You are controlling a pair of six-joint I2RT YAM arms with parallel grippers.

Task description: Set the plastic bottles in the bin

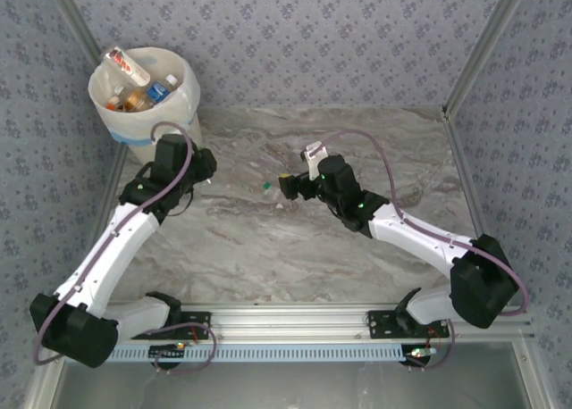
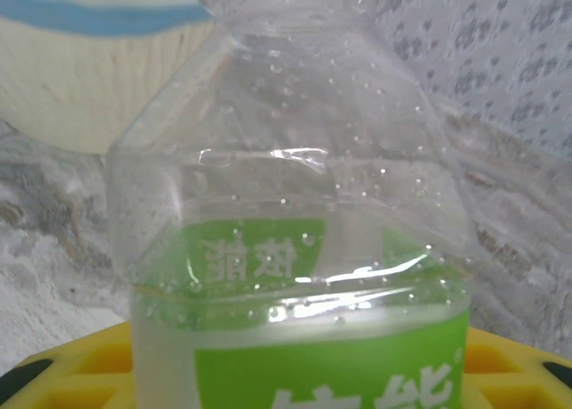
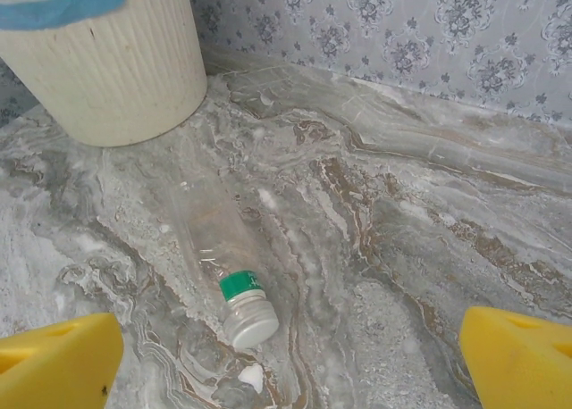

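Observation:
The green-labelled bottle should next go up and outward in my left gripper, over the bin's opening (image 1: 146, 80), to be released. The bin's blue-banded side rises before it.
The cream-white bin (image 1: 143, 86) with a light blue band stands at the far left corner and holds several plastic bottles (image 1: 147, 86). My left gripper (image 1: 202, 166) sits just in front of the bin. In the left wrist view it (image 2: 295, 387) is shut on a clear green-labelled bottle (image 2: 295, 248), held upright between the yellow pads (image 2: 71, 369). A second clear bottle (image 3: 219, 244) with a green neck band and pale cap lies on the marble table; in the top view it shows as a green spot (image 1: 268, 187). My right gripper (image 1: 288, 186) (image 3: 286, 373) hangs open just short of its cap.
The bin's ribbed wall (image 3: 107, 70) rises at the far left of the right wrist view. Patterned walls (image 1: 322, 43) close the table at the back and sides. A small white scrap (image 3: 250, 376) lies near the bottle cap. Bare marble (image 1: 268, 257) spreads between the arms.

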